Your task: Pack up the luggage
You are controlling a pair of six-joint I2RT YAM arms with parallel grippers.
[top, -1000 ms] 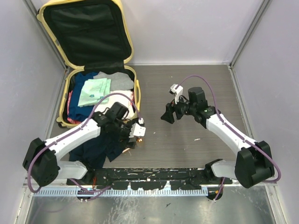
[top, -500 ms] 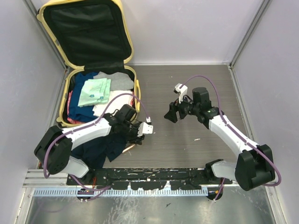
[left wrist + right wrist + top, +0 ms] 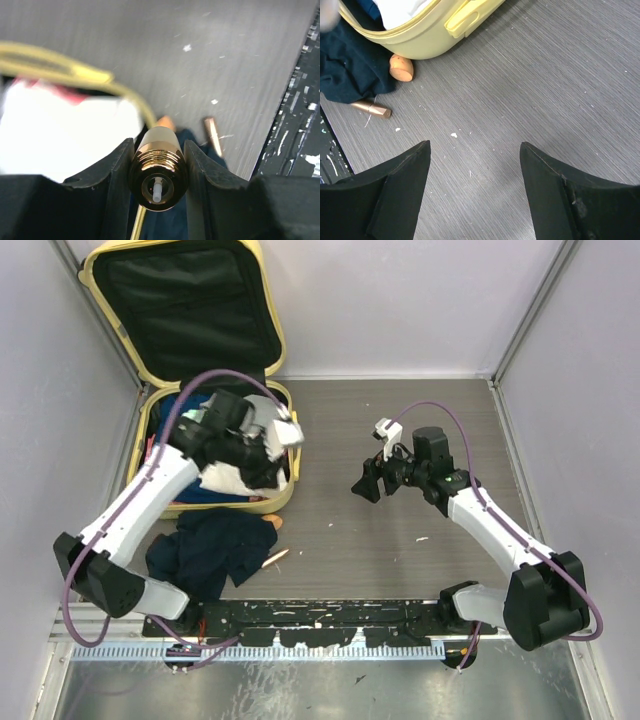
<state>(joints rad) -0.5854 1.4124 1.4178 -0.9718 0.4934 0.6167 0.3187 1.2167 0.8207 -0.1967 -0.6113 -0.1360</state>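
The left gripper moves across the clothes and down inside the suitcase's rim [image 3: 158, 430] opposite the handle next, as that rim lies below, to the left in the top view.
The luggage [image 3: 262, 504] is a pale-yellow suitcase lying open at the back left, its black-lined lid up and folded clothes in its base. My left gripper [image 3: 266, 454] hovers over the base's near right corner. In the left wrist view it [image 3: 159, 146] is shut on a shiny gold cylindrical bottle [image 3: 159, 172], above the yellow rim [image 3: 60, 67] and a white garment [image 3: 65, 130]. My right gripper [image 3: 364, 484] is open and empty above bare table, with its jaws wide apart in the right wrist view [image 3: 475, 146].
A dark blue garment [image 3: 213, 550] lies heaped on the table in front of the suitcase. A tan egg-shaped sponge [image 3: 275, 523] [image 3: 401, 67] and a copper tube [image 3: 277, 558] [image 3: 370, 107] lie beside it. The suitcase handle [image 3: 470, 15] faces the right arm.
My left gripper has risen from the table by the dark garment and swung back over the suitcase base, carrying the gold bottle. The right arm has barely moved.
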